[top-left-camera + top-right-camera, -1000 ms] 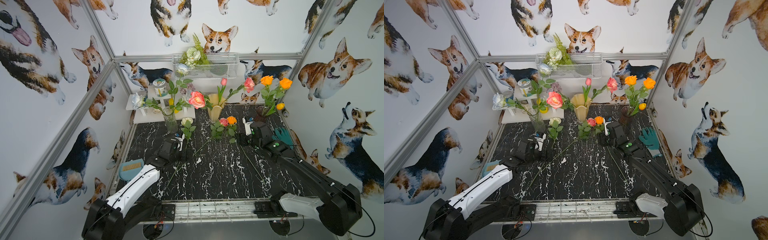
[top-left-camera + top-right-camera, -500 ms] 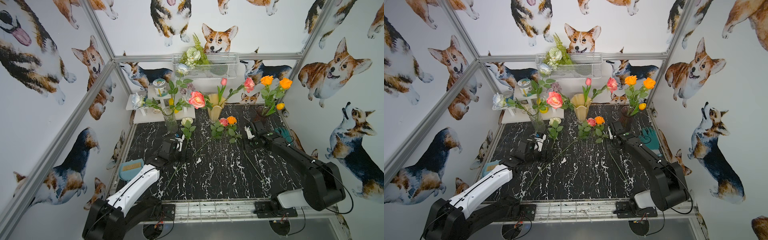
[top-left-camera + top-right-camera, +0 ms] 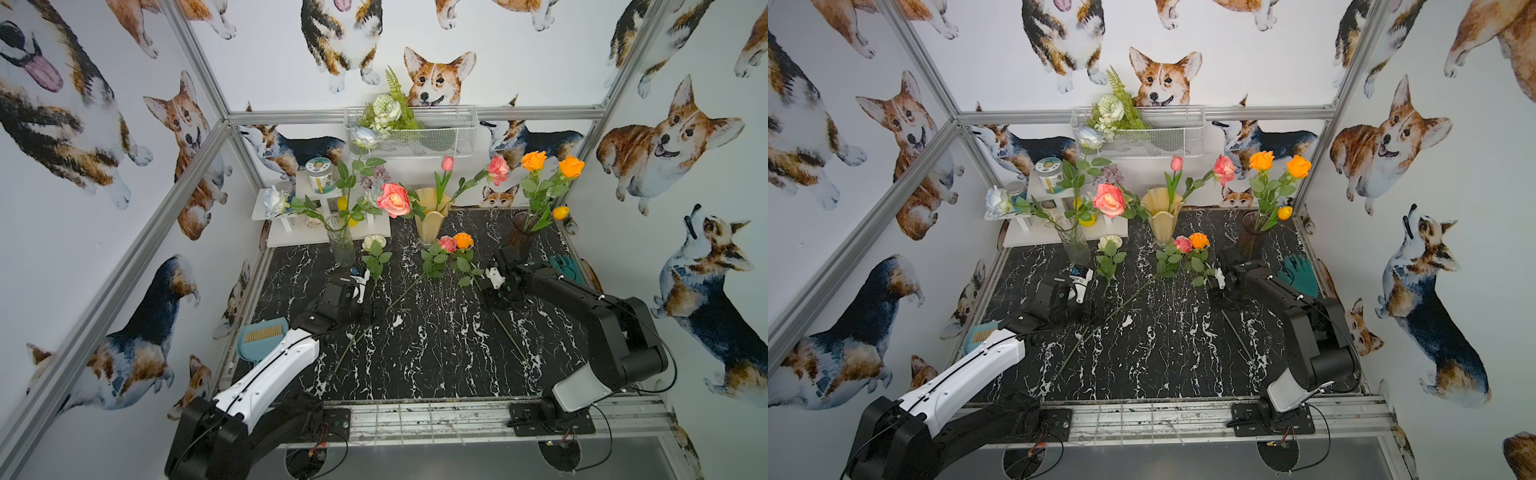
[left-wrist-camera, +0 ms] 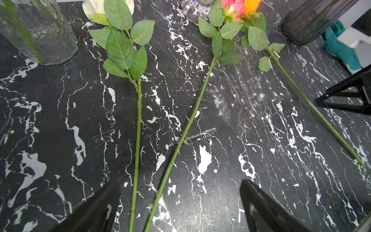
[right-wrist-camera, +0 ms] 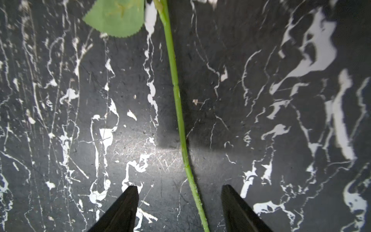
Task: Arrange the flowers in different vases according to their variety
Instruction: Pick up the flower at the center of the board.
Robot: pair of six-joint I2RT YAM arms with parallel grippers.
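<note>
My right gripper should lower toward the tabletop and close next, as the bare part of the orange rose's stem is below, between its open fingers.
Three roses lie on the black marble table: white (image 3: 374, 243), pink (image 3: 447, 243) and orange (image 3: 463, 240). My left gripper (image 4: 180, 182) is open low over the table, with the white rose's stem (image 4: 138, 120) and the pink rose's stem (image 4: 192, 116) both between its fingers. My right gripper (image 5: 179, 186) is open astride the orange rose's stem (image 5: 176, 96), fingers clear of it. Behind stand the clear vase (image 3: 340, 241) with white roses, the cream-yellow vase (image 3: 430, 220) with pink flowers, and the dark purple vase (image 3: 519, 232) with orange ones.
A white shelf (image 3: 316, 237) with jars stands at the back left. A wire basket (image 3: 440, 137) with a fern bouquet hangs on the back wall. A teal glove (image 3: 563, 266) lies beside the right arm. A blue dustpan (image 3: 264, 338) sits on the table's left edge.
The right arm has folded upward and brought its gripper forward and down onto the orange rose's stem, its jaws narrowing a little. The left arm has not moved.
</note>
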